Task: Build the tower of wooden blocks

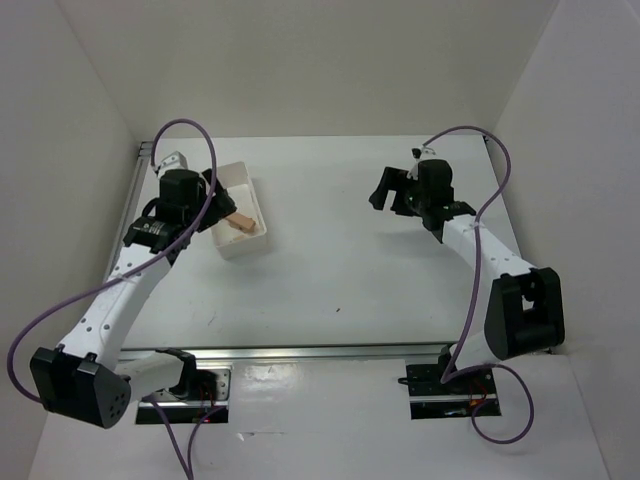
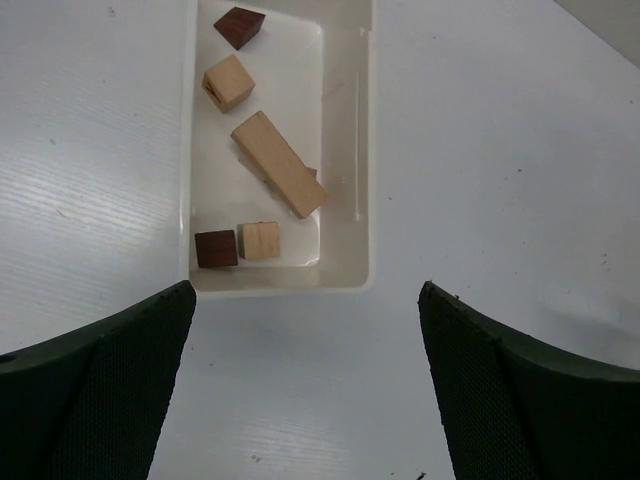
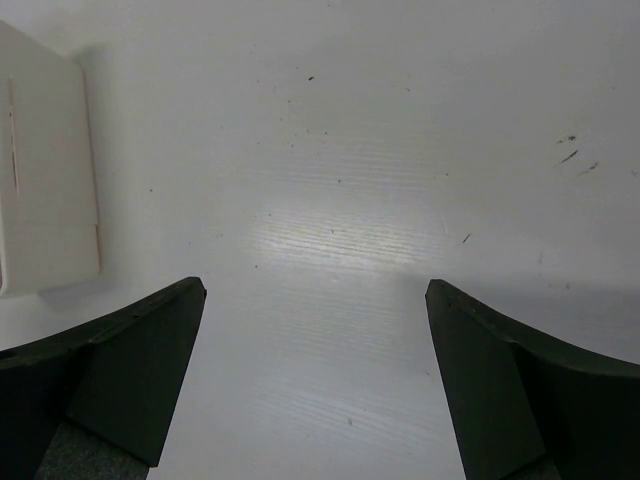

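Note:
My left gripper will go down next, moving to the left in the wrist view, onto the tray's long side [image 2: 188, 88] beside the tan cube, because that thin side is clear of blocks.
No tower stands anywhere in view. The wood blocks lie loose in the white tray [image 2: 345, 150]: a maroon roof-shaped piece [image 2: 240, 25], a tan cube [image 2: 228, 82], a tan plank [image 2: 279, 163], a maroon cube [image 2: 216, 248] and a small tan cube [image 2: 260, 240]. My left gripper [image 2: 305, 330] is open and empty, hovering just short of the tray's near end; in the top view it [image 1: 218, 203] sits over the tray [image 1: 252, 188], where only the tan plank [image 1: 240, 223] shows. My right gripper [image 1: 390, 188] is open and empty over bare table [image 3: 315, 300].
The tray's long side [image 3: 45, 180] shows at the left edge of the right wrist view, far from the right fingers. White walls enclose the table on three sides. A metal rail [image 1: 320, 352] runs along the near edge by the arm bases.

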